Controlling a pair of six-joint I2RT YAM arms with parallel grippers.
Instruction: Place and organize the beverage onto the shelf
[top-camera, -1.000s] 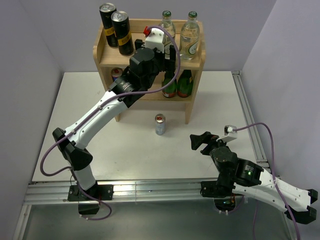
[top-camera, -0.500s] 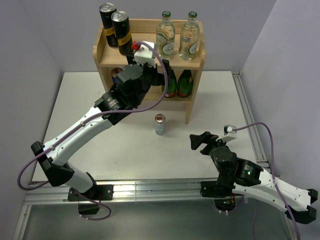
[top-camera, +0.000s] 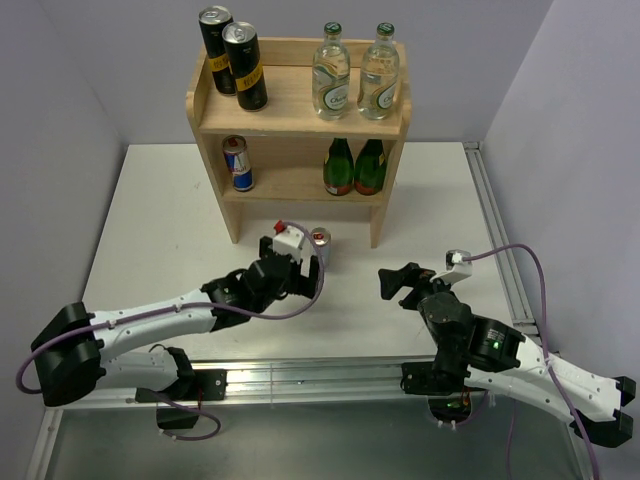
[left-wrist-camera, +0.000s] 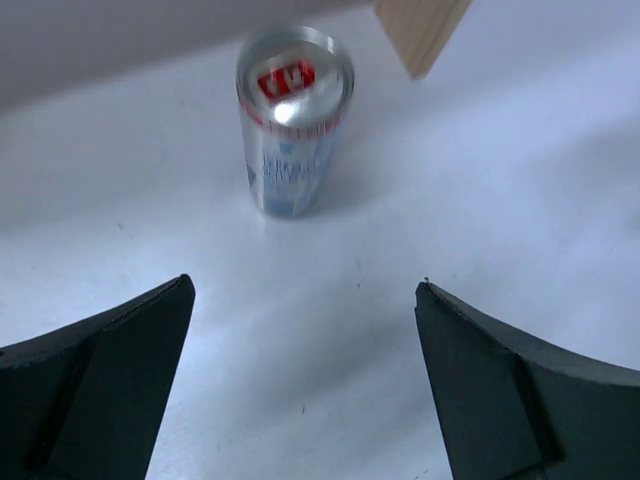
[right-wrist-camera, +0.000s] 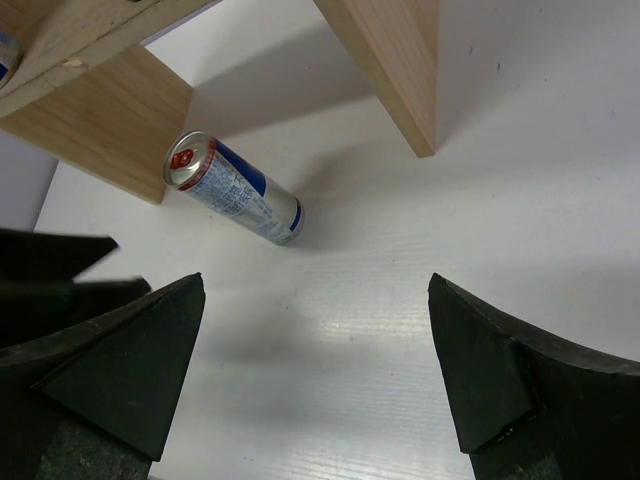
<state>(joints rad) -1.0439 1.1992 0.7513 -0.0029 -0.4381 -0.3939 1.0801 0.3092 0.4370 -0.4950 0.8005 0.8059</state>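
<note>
The table can (top-camera: 321, 244) (left-wrist-camera: 291, 125) stands outward of the left gripper and to its right in the top view, so the robot will move the open fingers there and down around it.
The wooden shelf (top-camera: 300, 112) stands at the table's far side. Two black cans (top-camera: 245, 66) and two clear green-capped bottles (top-camera: 331, 74) stand on its top board. One silver-blue-red can (top-camera: 237, 163) stands on the lower board at the left. The other silver-blue-red can (top-camera: 320, 248) stands upright on the table before the shelf. It also shows in the left wrist view (left-wrist-camera: 293, 120) and the right wrist view (right-wrist-camera: 235, 188). My left gripper (top-camera: 310, 275) (left-wrist-camera: 305, 290) is open and empty, just short of that can. My right gripper (top-camera: 393, 280) (right-wrist-camera: 315, 285) is open and empty, to the can's right.
Two dark green bottles (top-camera: 355, 167) stand on the lower board at the right. A shelf leg (left-wrist-camera: 420, 30) (right-wrist-camera: 390, 70) stands to the right of the table can. A metal rail (top-camera: 495, 230) runs along the table's right edge.
My left arm has drawn back from the shelf's top board and come down low over the table, its open gripper now facing the can there. The right arm has not moved.
</note>
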